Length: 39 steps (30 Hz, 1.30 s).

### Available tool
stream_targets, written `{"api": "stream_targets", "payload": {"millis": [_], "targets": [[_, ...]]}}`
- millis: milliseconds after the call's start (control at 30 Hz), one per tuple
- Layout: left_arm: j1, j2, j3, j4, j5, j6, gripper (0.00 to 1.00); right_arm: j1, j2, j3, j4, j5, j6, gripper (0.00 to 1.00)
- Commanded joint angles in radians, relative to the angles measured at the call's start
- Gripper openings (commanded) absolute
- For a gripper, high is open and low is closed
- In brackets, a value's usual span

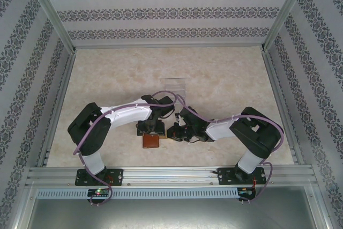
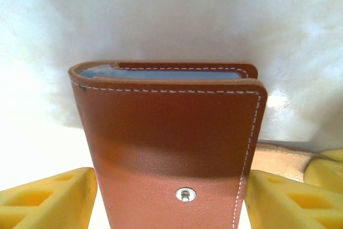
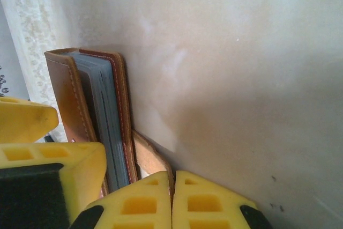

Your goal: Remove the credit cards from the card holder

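Observation:
The wallet lies near the rails, so my right gripper will next pull the wallet's tan strap tab [image 3: 147,156] outward across the tabletop and release it short of the clear box.
The card holder [image 1: 151,141], a brown leather wallet, lies folded shut on the table between the two arms. My left gripper [image 2: 169,175] straddles it, with the yellow fingers [image 2: 51,197] open on either side near the snap stud [image 2: 185,194]. My right gripper [image 3: 172,179] is shut on the wallet's tan strap tab [image 3: 147,156], just right of the wallet. Grey-blue pocket edges [image 3: 104,116] show along the open side. The credit cards are hidden inside. From above, the left gripper [image 1: 151,128] sits over the wallet and the right gripper [image 1: 172,132] beside it.
A clear plastic box [image 1: 174,85] stands on the table beyond the wallet. Metal rails [image 1: 161,174] run along the near edge, and patterned walls close in the sides and back.

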Motion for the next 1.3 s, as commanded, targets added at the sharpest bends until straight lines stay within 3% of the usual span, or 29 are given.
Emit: {"api": "stream_targets", "payload": {"millis": [0, 267, 567, 1033, 1267], "targets": [[-0.016, -0.043, 0.030, -0.090, -0.063, 0.002, 0.71, 0.006, -0.010, -0.020, -0.001, 0.019, 0.008, 0.08], [-0.014, -0.103, 0.011, -0.121, -0.099, -0.010, 0.67, 0.005, -0.021, -0.020, -0.018, 0.030, 0.010, 0.07], [0.011, -0.193, -0.054, -0.101, -0.109, 0.004, 0.48, 0.007, -0.064, -0.012, -0.088, 0.071, 0.002, 0.06], [0.152, -0.363, -0.311, 0.219, 0.132, 0.078, 0.25, 0.015, -0.119, 0.013, -0.200, 0.141, 0.007, 0.05], [0.180, -0.399, -0.335, 0.356, 0.189, 0.118, 0.14, -0.031, -0.209, 0.054, -0.381, 0.188, -0.060, 0.05]]}}
